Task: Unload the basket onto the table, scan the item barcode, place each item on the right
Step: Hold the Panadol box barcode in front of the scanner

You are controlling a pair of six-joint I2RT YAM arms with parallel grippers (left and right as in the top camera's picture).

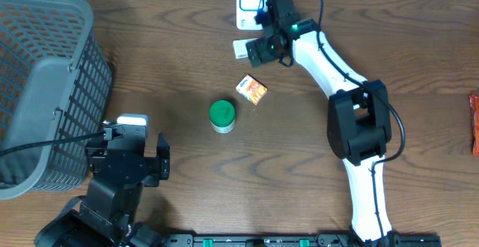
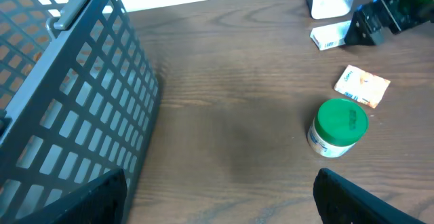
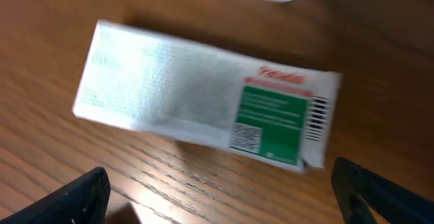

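Note:
I should next turn my right gripper so its fingers go on either side of the packet's long sides, and lower it onto the green-label end [image 3: 274, 120], because the packet's length runs from finger to finger.
A flat white packet [image 3: 203, 108] with a green label and a barcode [image 3: 319, 119] at one end lies on the wooden table. My right gripper [image 3: 220, 175] hovers over its near side, open, holding nothing. From overhead the packet [image 1: 240, 49] sits just below the white scanner [image 1: 251, 0], with the right gripper [image 1: 254, 50] against its right end. My left gripper [image 1: 131, 151] rests open near the front left. In the left wrist view the left gripper [image 2: 220, 182] has only bare wood between its fingers.
A green-lidded jar [image 1: 221, 116] and a small orange box [image 1: 252, 90] lie mid-table. A grey basket [image 1: 37, 90] fills the left side, close to the left gripper. A red item [image 1: 474, 123] pokes in at the right edge.

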